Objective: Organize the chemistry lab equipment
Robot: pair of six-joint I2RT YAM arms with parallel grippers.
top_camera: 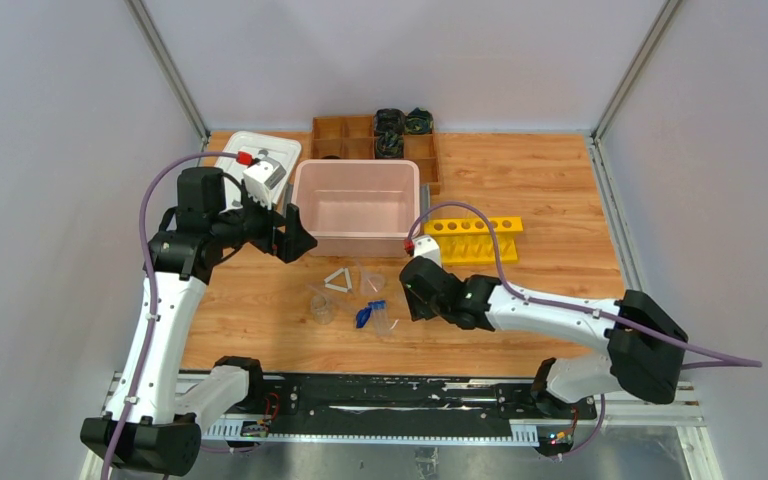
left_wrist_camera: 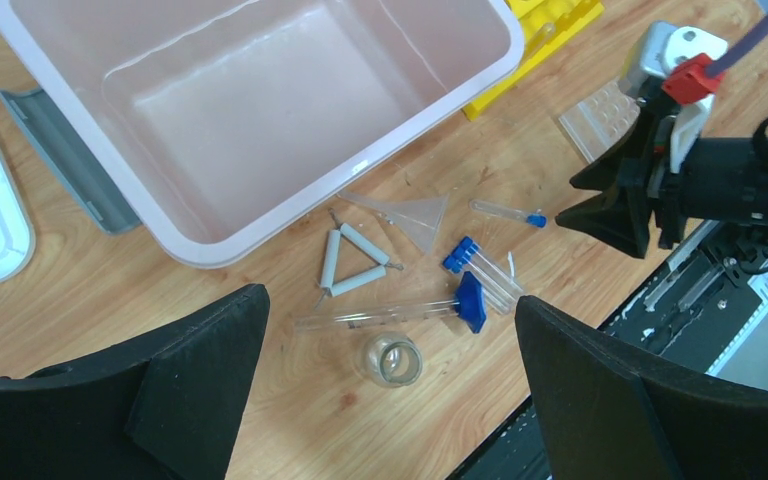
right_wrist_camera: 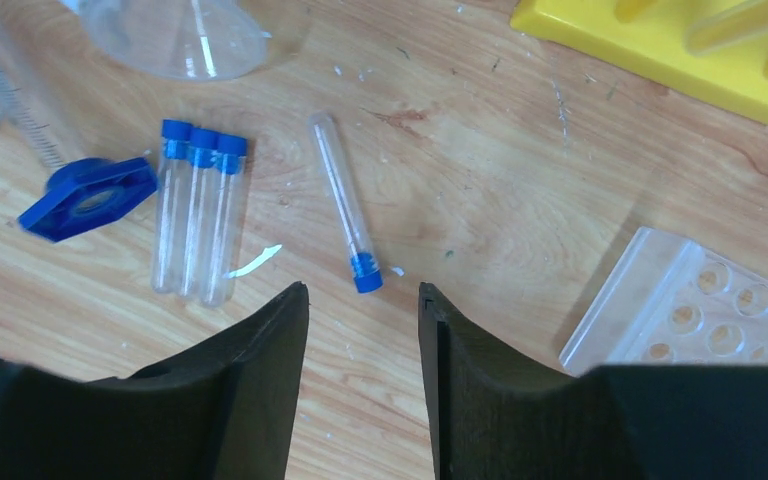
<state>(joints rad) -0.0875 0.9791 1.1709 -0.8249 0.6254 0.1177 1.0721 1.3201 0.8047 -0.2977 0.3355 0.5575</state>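
I will next lower my right gripper's fingers past that tube's cap and around the single tube's clear part by its cap (right_wrist_camera: 354, 230), which is below my gripper, beyond the fingers.
The lab items lie on the wood in front of the pink bin (top_camera: 357, 205). They are a white triangle (left_wrist_camera: 355, 262), a clear funnel (left_wrist_camera: 412, 215), a little beaker (left_wrist_camera: 392, 360) and a long clear cylinder (left_wrist_camera: 375, 315) with a blue base piece (left_wrist_camera: 471, 300). Three blue-capped tubes (right_wrist_camera: 195, 215) lie side by side, and a single capped tube (right_wrist_camera: 345, 205) lies apart. My left gripper (left_wrist_camera: 390, 298) is open wide and empty, high above the beaker near the bin's corner. My right gripper (right_wrist_camera: 363, 290) is open and empty, its tips just short of the single tube's blue cap.
A yellow tube rack (top_camera: 475, 240) stands right of the bin. A clear well plate (right_wrist_camera: 700, 310) lies beside my right gripper. A white tray (top_camera: 250, 160) and a wooden organiser (top_camera: 360, 140) sit at the back. The black rail (top_camera: 410, 400) runs along the near edge.
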